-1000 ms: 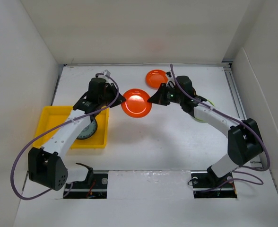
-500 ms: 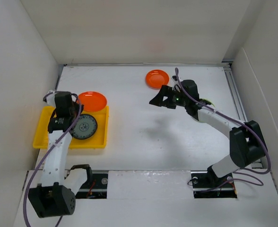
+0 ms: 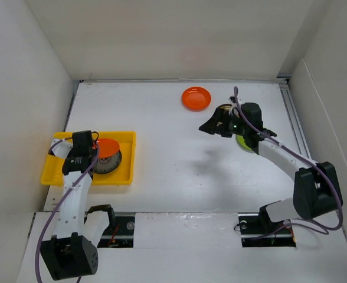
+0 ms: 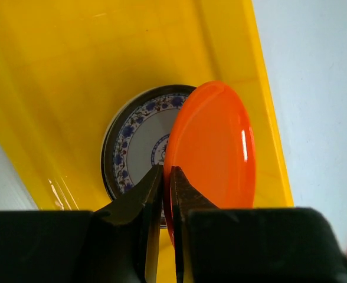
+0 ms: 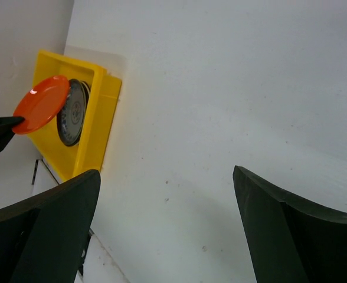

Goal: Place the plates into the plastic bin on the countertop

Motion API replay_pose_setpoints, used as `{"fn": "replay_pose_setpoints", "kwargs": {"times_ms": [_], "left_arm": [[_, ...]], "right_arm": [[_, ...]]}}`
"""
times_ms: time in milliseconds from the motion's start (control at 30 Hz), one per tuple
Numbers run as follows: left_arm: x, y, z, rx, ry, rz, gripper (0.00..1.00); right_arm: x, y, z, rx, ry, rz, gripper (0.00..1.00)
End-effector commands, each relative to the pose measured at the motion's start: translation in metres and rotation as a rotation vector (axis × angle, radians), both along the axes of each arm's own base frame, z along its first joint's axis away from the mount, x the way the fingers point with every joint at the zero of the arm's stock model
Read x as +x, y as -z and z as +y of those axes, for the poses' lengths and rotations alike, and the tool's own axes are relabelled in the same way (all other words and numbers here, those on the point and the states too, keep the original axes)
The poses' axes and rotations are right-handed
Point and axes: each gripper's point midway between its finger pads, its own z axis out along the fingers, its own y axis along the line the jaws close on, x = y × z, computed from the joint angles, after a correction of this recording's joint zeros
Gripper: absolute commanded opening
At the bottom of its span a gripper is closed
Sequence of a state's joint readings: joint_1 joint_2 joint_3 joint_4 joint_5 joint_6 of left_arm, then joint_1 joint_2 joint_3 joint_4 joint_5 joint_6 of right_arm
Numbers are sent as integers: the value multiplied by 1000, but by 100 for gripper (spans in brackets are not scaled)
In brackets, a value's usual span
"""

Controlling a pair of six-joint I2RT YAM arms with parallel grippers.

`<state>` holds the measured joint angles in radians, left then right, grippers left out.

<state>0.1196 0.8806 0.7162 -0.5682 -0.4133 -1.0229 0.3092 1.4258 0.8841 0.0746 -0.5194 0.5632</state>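
Note:
The robot's right gripper needs to swing down and to its right in the top view next, onto the lime green plate's rim, because the lime green plate (image 3: 244, 142) is outside the bin.
An orange plate (image 4: 212, 153) hangs tilted on edge over the yellow plastic bin (image 4: 73, 76), its rim pinched in my left gripper (image 4: 166, 177), which is shut on it. Beneath it, a blue-patterned plate (image 4: 135, 138) lies flat in the bin. From above, the left gripper (image 3: 95, 147) and the held plate (image 3: 108, 147) sit over the bin (image 3: 55, 168). My right gripper (image 3: 210, 126) hovers open and empty over the white countertop (image 3: 173, 171). A second orange plate (image 3: 196, 98) lies at the back. A lime green plate (image 3: 244, 142) shows partly under the right arm.
White walls enclose the countertop on three sides. A dark plate (image 3: 223, 108) peeks out behind the right wrist. In the right wrist view the bin (image 5: 100, 112) and the held orange plate (image 5: 41, 103) lie far off to the left, beyond my open gripper (image 5: 167, 218).
The left arm swung from mid-table back to the left, carrying the orange plate over the bin. The right gripper let go of that plate, opened wide and drew back to the right.

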Motion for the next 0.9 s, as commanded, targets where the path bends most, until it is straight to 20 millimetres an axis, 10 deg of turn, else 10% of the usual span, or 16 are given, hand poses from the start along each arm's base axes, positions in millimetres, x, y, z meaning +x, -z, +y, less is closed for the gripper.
{"fn": "replay_pose_setpoints", "kwargs": {"times_ms": [0, 133, 233, 400, 600, 867], "left_arm": [[-3, -13, 13, 34, -91, -59, 7], [-7, -17, 16, 43, -111, -62, 73], [-6, -23, 14, 49, -89, -73, 96], [13, -60, -4, 50, 82, -203, 100], [76, -61, -115, -81, 680, -247, 100], [88, -59, -295, -53, 1099, -207, 100]], "right_arm": [[-2, -29, -7, 21, -19, -105, 100], [-7, -33, -27, 4, 19, -118, 100], [-5, -39, -54, -2, 98, -131, 100], [-8, -30, -124, -40, 336, -69, 100], [-37, 21, -244, -44, 858, 55, 100], [-44, 69, -301, -73, 1063, 191, 99]]}}
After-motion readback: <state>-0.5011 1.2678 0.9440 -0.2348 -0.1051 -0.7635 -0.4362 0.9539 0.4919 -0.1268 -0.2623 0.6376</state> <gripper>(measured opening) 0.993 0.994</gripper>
